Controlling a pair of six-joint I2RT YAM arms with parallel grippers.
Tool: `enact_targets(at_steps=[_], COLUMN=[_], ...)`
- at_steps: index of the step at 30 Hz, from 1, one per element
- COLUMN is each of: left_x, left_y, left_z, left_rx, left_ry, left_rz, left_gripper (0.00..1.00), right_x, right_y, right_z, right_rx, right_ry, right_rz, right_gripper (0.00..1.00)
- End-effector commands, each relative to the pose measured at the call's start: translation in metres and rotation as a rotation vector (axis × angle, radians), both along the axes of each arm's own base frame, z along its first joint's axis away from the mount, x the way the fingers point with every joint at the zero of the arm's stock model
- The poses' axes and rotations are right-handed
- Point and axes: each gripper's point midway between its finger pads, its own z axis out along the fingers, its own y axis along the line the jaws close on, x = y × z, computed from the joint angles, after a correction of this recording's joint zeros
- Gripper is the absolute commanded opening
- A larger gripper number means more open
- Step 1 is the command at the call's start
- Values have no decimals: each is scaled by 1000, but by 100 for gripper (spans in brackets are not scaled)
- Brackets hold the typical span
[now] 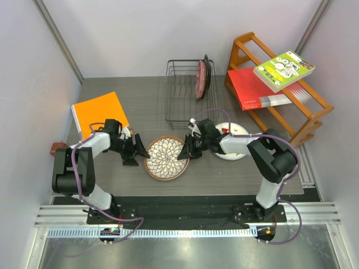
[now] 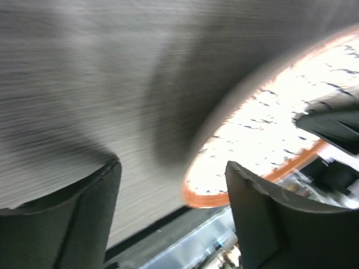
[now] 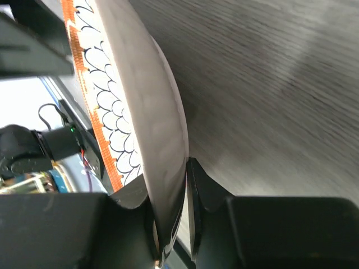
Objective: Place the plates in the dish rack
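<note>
My right gripper should lift the petal plate (image 1: 165, 158) outward, then lower it upright into the slots beside the pink plate (image 1: 200, 79) and let go of it, because those wires are empty.
The brown-rimmed petal plate (image 1: 165, 158) is held up above the middle of the table, between both grippers. My right gripper (image 1: 185, 151) is shut on its right rim; in the right wrist view the jaws of the gripper (image 3: 168, 185) pinch the edge of the plate (image 3: 146, 84). My left gripper (image 1: 137, 152) stands open just off the plate's left edge. The left wrist view shows both wide-set fingers (image 2: 73, 224) and, beyond them, the plate (image 2: 269, 140). The black wire dish rack (image 1: 182, 95) stands behind, with a pink plate (image 1: 200, 79) and a dark-rimmed plate (image 1: 207, 70) upright at its right end. A white fruit plate (image 1: 235, 134) lies under my right arm.
An orange notebook (image 1: 100, 112) lies at the back left. An orange wooden shelf (image 1: 297, 120) at the right carries a red book (image 1: 252, 89) and a green book (image 1: 283, 70). A small brown object (image 1: 56, 148) sits at the left edge.
</note>
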Motion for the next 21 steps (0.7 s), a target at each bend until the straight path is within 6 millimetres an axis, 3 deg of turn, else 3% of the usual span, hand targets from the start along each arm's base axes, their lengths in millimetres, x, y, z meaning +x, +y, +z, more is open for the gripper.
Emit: enact_targets(at_steps=[1,3,5,6,9,10,12,15,16,17,18,19,20,21], left_x=[17,31,37,48,58,63,69,74,75,77,77,79,80,80], left_y=[23,29,36,40,59,61,74,85,89,92,94,99,100,100], left_z=[22,45,70,89,127,140,157,169,172,174,175,176,177,176], left_rx=[147,170,211,235,318,333,407,465,479,493,503,517,520,517], left_ry=[-112,-188,-267,-328,-480,-533,-610,-672,-677,-675,-673,-664,-661,-652], left_rz=[-5,-14,-25,-18,0,0,53,98,124,150,163,200,215,227], left_gripper=[78,79,80,80,81,82,95,99,100,99,99,99,100,100], right_x=[11,12,11,17,16,25,38,77,92,119,137,153,174,185], right_y=[0,-7,-12,-7,-12,-12,-14,-20,-24,-33,-39,-44,-66,-58], right_z=[87,100,129,158,189,212,234,269,274,266,285,289,298,310], right_rx=[84,63,40,62,28,14,-11,-92,-130,-236,-265,-311,-427,-448], right_ry=[-201,-246,-295,-352,-383,-435,-528,-678,-692,-711,-757,-758,-802,-838], right_rz=[134,175,232,251,273,246,218,85,-2,-117,-219,-334,-500,-556], right_gripper=[1,1,1,1,1,1,1,1,1,1,1,1,1,1])
